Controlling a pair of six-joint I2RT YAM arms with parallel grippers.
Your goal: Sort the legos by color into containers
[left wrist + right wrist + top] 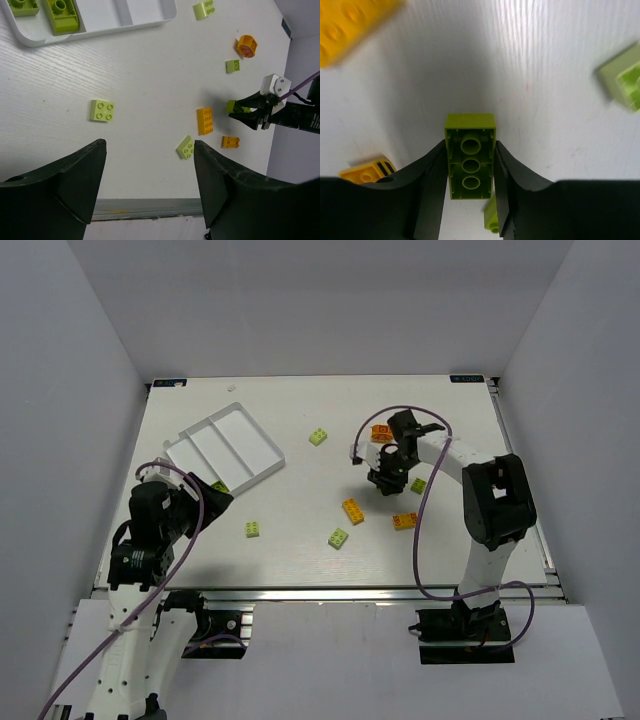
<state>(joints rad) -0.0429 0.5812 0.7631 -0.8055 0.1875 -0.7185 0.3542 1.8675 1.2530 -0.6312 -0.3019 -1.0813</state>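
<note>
Next, my right gripper swings across and releases over the tray's end section (188, 453), since that place with lime legos lies to its left in the top view.
My right gripper (386, 480) is shut on a lime green lego (470, 159), held by its long sides with the hollow underside facing the wrist camera; it casts a shadow on the table. The left wrist view shows that gripper (248, 113) too. My left gripper (150, 162) is open and empty at the near left, just in front of the white tray (262, 445). Two lime legos (61, 14) lie in the tray's end compartment. Loose lime legos (253, 529) (339, 538) (318, 436) (418, 486) and orange legos (353, 511) (404, 521) (381, 433) lie on the table.
The tray (150, 21) lies slanted at the back left, its other compartments showing white. The table's front rail (150, 206) shows between the fingers of my left gripper in the left wrist view. In the right wrist view an orange lego (350, 27) and a pale lime one (622, 75) lie near the held brick.
</note>
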